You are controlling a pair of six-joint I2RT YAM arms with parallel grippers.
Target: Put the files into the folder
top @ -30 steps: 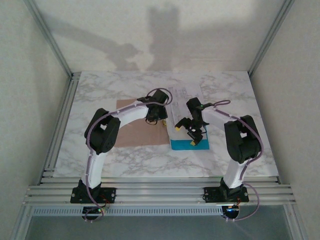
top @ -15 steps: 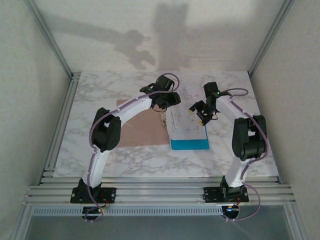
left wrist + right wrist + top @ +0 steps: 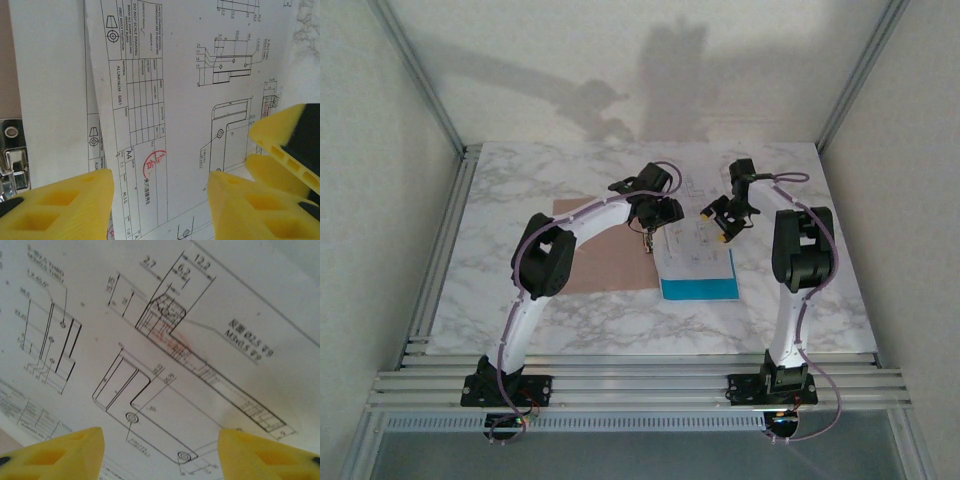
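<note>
The left gripper lowers its open fingers onto the top sheet's clip-side edge [image 3: 661, 232] [image 3: 106, 154] next and closes there, since that edge lies below it, offset from the sheet beneath.
The files [image 3: 698, 255] lie as a stack of white drawing sheets on the table, a blue sheet [image 3: 700, 290] showing along their near edge. The brown folder [image 3: 600, 260] lies flat on their left, touching them. My left gripper [image 3: 655, 222] hovers over the stack's left far part, and in the left wrist view it [image 3: 160, 200] stands open over a printed sheet [image 3: 170, 90]. My right gripper [image 3: 716, 225] is over the stack's far right part. Seen from the right wrist, it [image 3: 160, 450] is open above the drawing [image 3: 165, 365], nothing between its fingers.
The folder's metal clip [image 3: 12, 150] sits at the files' left edge, with brown card [image 3: 4, 50] beyond it. A yellow finger of the right gripper [image 3: 285, 145] crosses the left wrist view. Marble tabletop [image 3: 790, 300] surrounds the papers; aluminium rails [image 3: 640, 385] line the near edge.
The right gripper moved from the stack's near part toward the far side and its jaws narrowed. The left gripper shifted right and farther, onto the files' left edge.
</note>
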